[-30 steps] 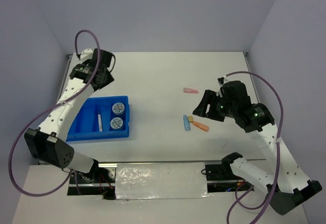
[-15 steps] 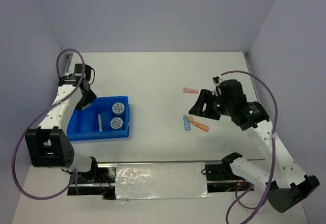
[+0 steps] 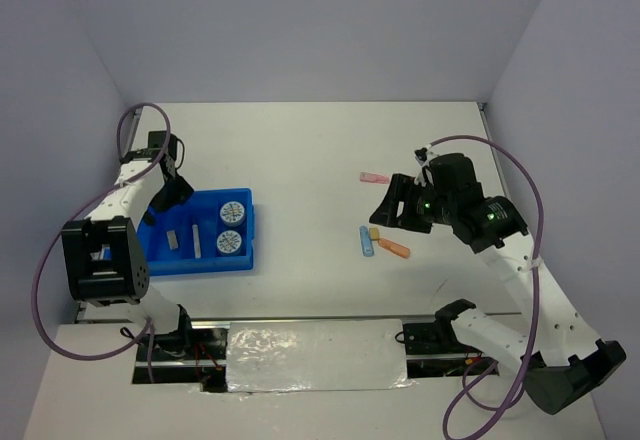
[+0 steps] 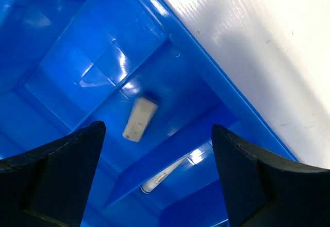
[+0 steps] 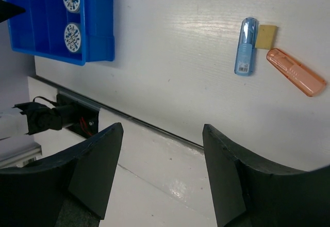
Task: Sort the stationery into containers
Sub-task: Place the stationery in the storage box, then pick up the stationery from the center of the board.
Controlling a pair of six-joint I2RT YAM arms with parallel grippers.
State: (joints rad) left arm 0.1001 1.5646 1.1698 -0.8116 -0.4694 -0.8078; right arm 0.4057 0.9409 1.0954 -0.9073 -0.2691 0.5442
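My right gripper lowers next and tilts its fingers down onto the tan block, narrowing their gap since blue and orange sticks lie close beside it.
The blue tray holds two tape rolls, a white pen and a small grey block. My left gripper is open and empty over the tray's far left corner. In the left wrist view it is above the grey block and the pen. My right gripper is open and empty above a blue stick, a tan block and an orange stick. A pink stick lies farther back.
The right wrist view shows the right gripper, the blue stick, the tan block, the orange stick and the tray near the table's front edge. Walls enclose the table at the back and sides.
My left gripper came down and left from behind the tray to its far left corner. The grey block now lies in the tray. My right gripper shifted slightly left.
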